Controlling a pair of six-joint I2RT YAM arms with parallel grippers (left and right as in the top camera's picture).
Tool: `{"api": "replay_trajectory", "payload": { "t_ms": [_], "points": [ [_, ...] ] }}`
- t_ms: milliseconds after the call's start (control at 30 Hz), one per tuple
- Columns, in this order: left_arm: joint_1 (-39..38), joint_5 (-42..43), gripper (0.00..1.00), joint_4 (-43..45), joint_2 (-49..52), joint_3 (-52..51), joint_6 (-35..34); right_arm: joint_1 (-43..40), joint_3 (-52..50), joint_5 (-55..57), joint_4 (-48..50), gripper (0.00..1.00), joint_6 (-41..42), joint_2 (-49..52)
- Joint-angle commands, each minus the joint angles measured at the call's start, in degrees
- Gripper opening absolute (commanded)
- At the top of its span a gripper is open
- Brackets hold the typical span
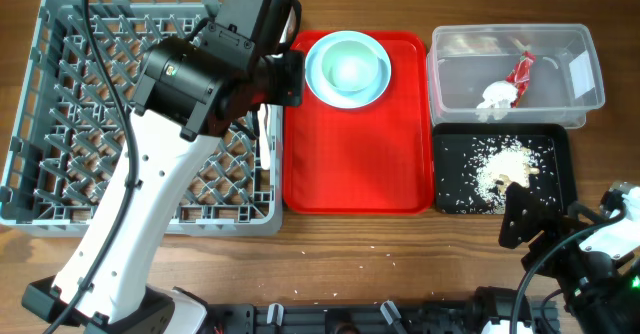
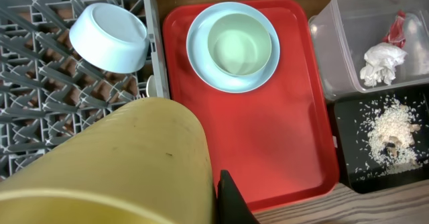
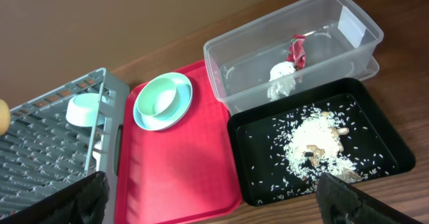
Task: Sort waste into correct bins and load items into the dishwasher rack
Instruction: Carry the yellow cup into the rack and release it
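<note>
The yellow cup goes beside the bowl next. My left gripper lowers and tilts to the empty rack slots by the white utensil below it for the release.
My left gripper (image 1: 290,78) is shut on the yellow cup (image 2: 114,163), which fills the lower left of the left wrist view; one black finger (image 2: 229,200) presses its side. It hangs over the right edge of the grey dishwasher rack (image 1: 60,94). A light-blue bowl (image 2: 109,36) lies tipped in the rack. The light-blue plate (image 1: 378,86) sits on the red tray (image 1: 355,164) with a pale green bowl (image 1: 349,69) on it. The napkin (image 1: 496,96) and red wrapper (image 1: 523,69) lie in the clear tub (image 1: 590,84). Rice scraps (image 1: 503,166) cover the black tray (image 1: 452,144). My right gripper (image 3: 211,204) is open and holds nothing.
A white utensil (image 1: 266,146) stands at the rack's right edge. The right arm (image 1: 590,244) is raised high at the table's front right corner, just in front of the black tray. Bare wooden table (image 1: 380,254) runs along the front.
</note>
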Motion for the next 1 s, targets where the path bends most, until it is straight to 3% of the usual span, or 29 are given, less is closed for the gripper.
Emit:
{"api": "replay_trajectory", "payload": {
  "t_ms": [0, 300, 533, 967],
  "points": [
    [0.3, -0.8, 0.04, 0.4, 0.5, -0.3, -0.3, -0.1, 0.1, -0.5, 0.3, 1.00, 0.4, -0.1],
    [0.5, -0.5, 0.04, 0.3, 0.6, -0.3, -0.4, -0.1, 0.1, -0.5, 0.3, 1.00, 0.5, -0.1],
    [8.7, 14.7, 0.04, 0.3, 1.0, -0.3, -1.3, -0.1, 0.1, -0.5, 0.3, 1.00, 0.5, -0.1],
    [9.6, 17.1, 0.04, -0.9, 4.7, -0.3, -1.1, -0.1, 0.1, -0.5, 0.3, 1.00, 0.5, -0.1]
  ]
}}
